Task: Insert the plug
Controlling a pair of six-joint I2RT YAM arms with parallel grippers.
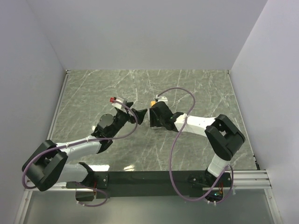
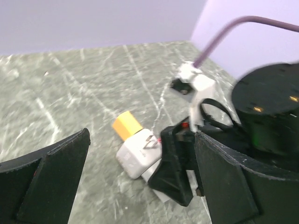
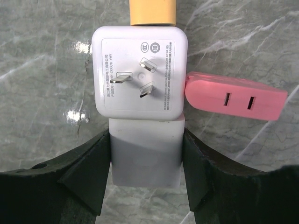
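Note:
The robot's right gripper will next rise a little and open its fingers to let go of the white block, because the block already sits flush against the near side of the plug.
A white square plug lies on the marble with its three prongs facing up and an orange piece at its far end. Against its near side sits a white block, and my right gripper is shut on that block, one finger on each side. A pink socket piece with two slots touches the plug's right edge. My left gripper stands wide open facing the plug and the orange piece, with nothing between its fingers. In the top view both grippers, left and right, meet mid-table.
The right arm's black finger and its white wrist camera with a purple cable crowd the right side of the left wrist view. White walls enclose the marble table on three sides.

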